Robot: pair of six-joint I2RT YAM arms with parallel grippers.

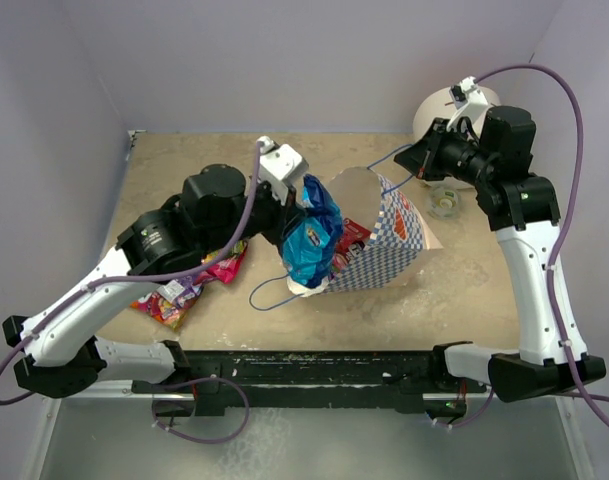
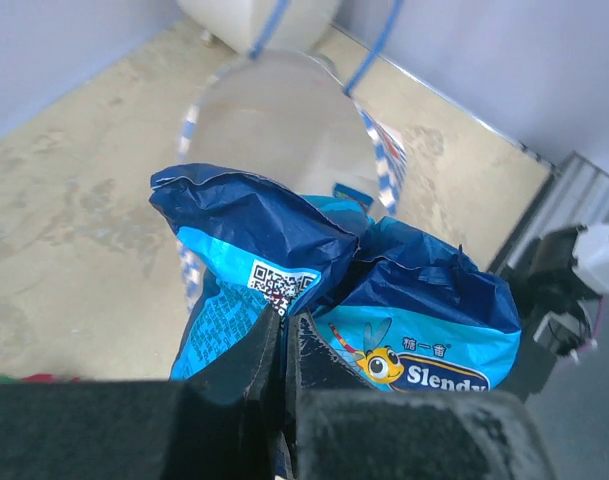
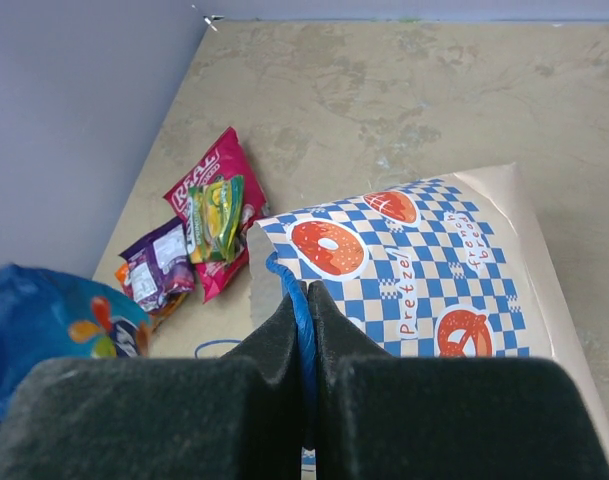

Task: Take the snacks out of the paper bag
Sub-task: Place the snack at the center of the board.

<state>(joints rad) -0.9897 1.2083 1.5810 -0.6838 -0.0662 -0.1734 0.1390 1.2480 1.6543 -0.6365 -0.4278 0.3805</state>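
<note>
My left gripper should next turn from the bag point(image 1: 389, 240) to the left in the top view, then lower and release the packet onto the gathered snacks, as others lie there.
The paper bag point(image 1: 389, 240) lies on its side mid-table, blue-and-white checked with red pretzel marks, mouth toward the left; it also shows in the right wrist view point(image 3: 424, 270) and the left wrist view point(image 2: 274, 120). My left gripper point(image 1: 306, 192) is shut on a blue snack packet point(image 1: 312, 240) and holds it at the bag's mouth; the packet fills the left wrist view point(image 2: 324, 280). My right gripper point(image 1: 422, 158) is shut on the bag's blue cord handle point(image 3: 300, 310). Red packets point(image 1: 349, 245) show inside the mouth. Several snacks point(image 1: 189, 285) lie left of the bag, also in the right wrist view point(image 3: 199, 240).
A large white cylinder point(image 1: 439, 112) stands at the back right corner. A small clear round object point(image 1: 445, 202) lies right of the bag. A loose blue cord handle point(image 1: 269, 292) trails on the table in front of the bag. Walls close the back and sides.
</note>
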